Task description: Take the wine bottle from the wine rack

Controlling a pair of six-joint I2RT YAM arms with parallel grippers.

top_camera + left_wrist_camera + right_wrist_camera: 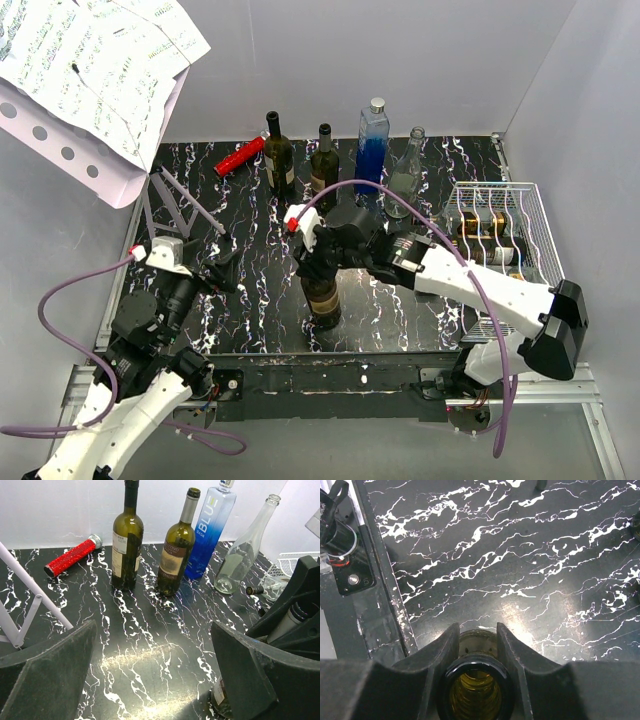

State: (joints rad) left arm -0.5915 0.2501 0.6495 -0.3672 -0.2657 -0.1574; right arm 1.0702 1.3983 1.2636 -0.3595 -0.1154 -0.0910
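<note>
Next, my left gripper moves to the right in the top view and tilts down over the held bottle's neck, because that bottle stands upright atop the table.
A dark wine bottle [322, 298] stands upright on the black marbled tabletop, near the middle front. My right gripper [318, 262] is shut on its neck from above; in the right wrist view the fingers [442, 650] flank the open mouth of the bottle [476, 690]. The white wire wine rack [530, 215] sits at the right edge, with other bottles [485, 225] lying in it. My left gripper [225, 270] is open and empty, left of the held bottle, whose base [218, 692] shows by its right finger.
Along the back stand two dark wine bottles [279, 155] [323, 165], a blue bottle [371, 150] and a clear bottle [405, 175]. A red glittery cylinder [240, 155] lies at the back left. A white stand [175, 205] with a sheet of paper leans at the left.
</note>
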